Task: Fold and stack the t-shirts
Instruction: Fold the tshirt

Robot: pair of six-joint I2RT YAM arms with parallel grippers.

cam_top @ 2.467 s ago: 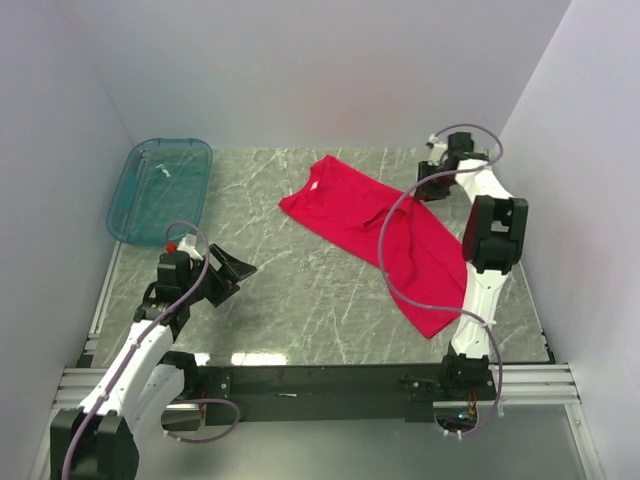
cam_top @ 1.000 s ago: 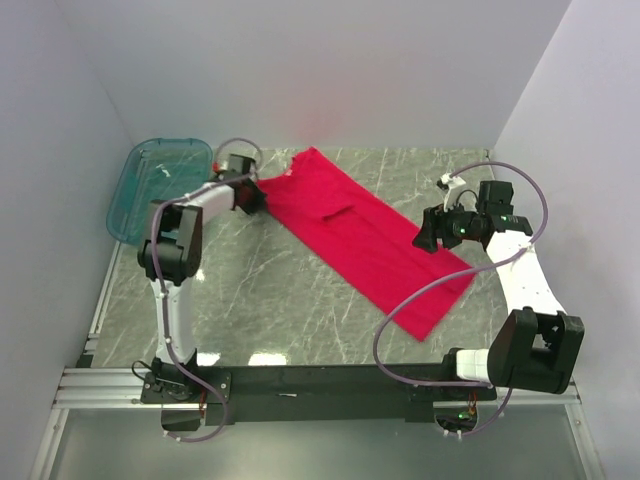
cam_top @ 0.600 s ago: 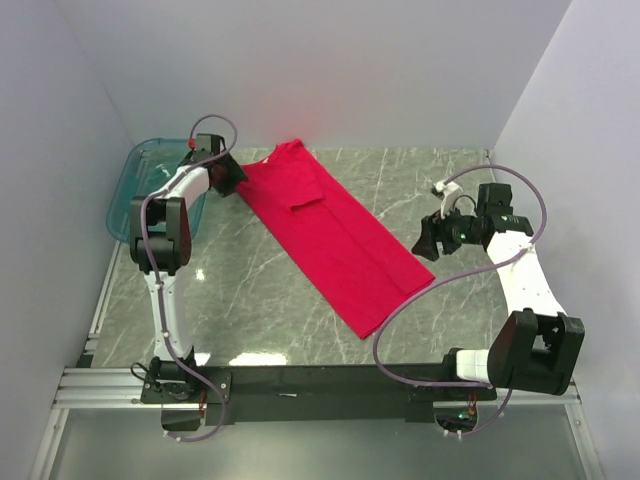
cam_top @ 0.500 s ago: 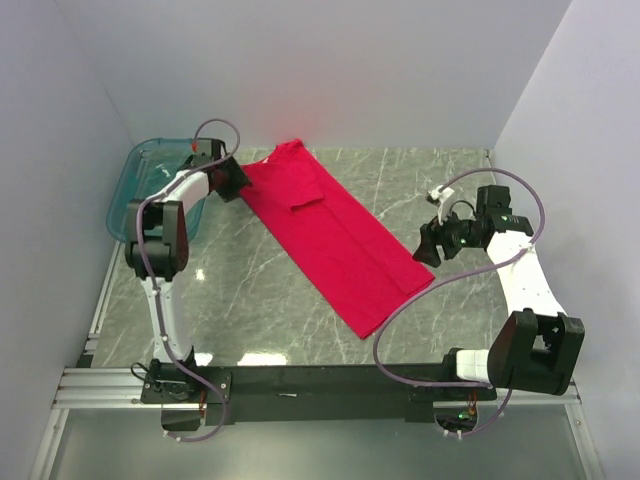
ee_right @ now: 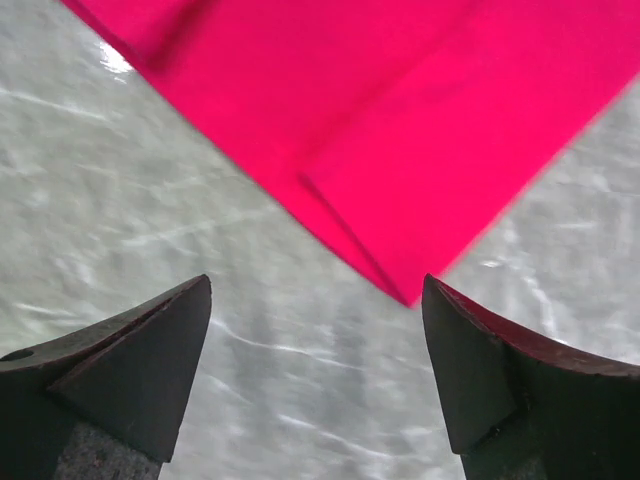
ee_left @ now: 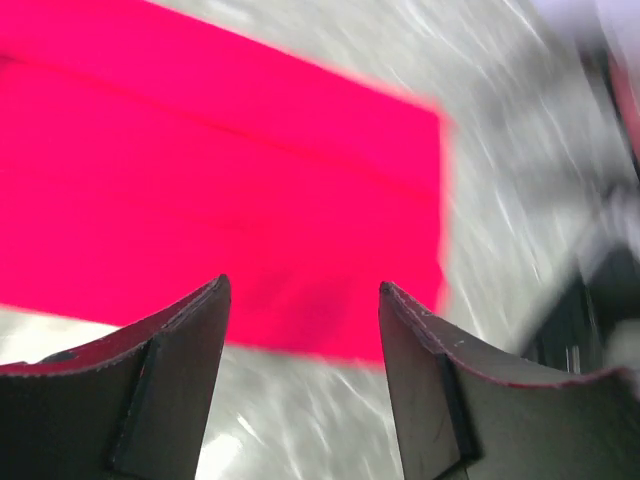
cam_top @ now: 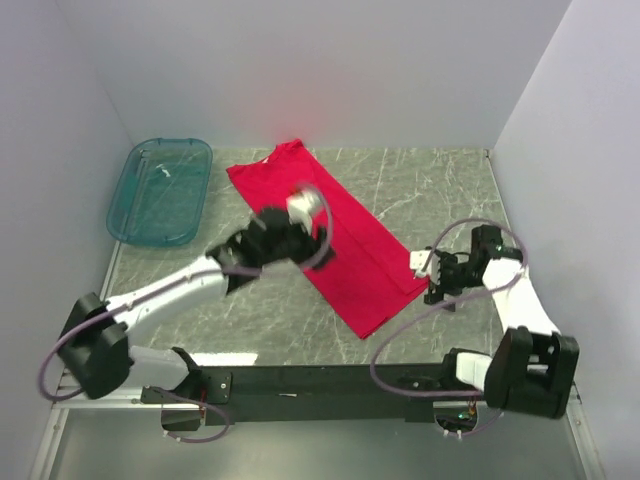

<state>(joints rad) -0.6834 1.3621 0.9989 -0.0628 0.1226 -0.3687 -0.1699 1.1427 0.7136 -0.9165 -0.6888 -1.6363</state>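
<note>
My open left gripper will move back and down next, onto the t-shirt's corner closest to the black bar [cam_top: 362, 333] [ee_left: 374, 350], because the t-shirt's near end is lying flat and unheld.
The red t-shirt [cam_top: 330, 240] lies on the table as a long narrow strip, running from the far left down to the near middle. My left gripper [cam_top: 315, 243] hovers blurred over the strip's middle. In the left wrist view that gripper [ee_left: 302, 285] is open and empty, and past its tips are the t-shirt [ee_left: 200, 180] and bare table. My right gripper [cam_top: 433, 283] sits low beside the strip's near right corner. The right wrist view shows this gripper [ee_right: 316, 282] open wide over bare marble, with a corner of the t-shirt [ee_right: 400, 120] pointing between the fingers, untouched.
A translucent teal tub [cam_top: 160, 190] stands at the far left corner of the marble table [cam_top: 430, 190]. White walls close in the left, back and right sides. The black rail with both arm bases runs along the near edge.
My left gripper let go of the shirt's far left edge, opened, and swung from beside the tub to over the strip's middle. My right gripper moved nearer, to the shirt's corner, and opened wider.
</note>
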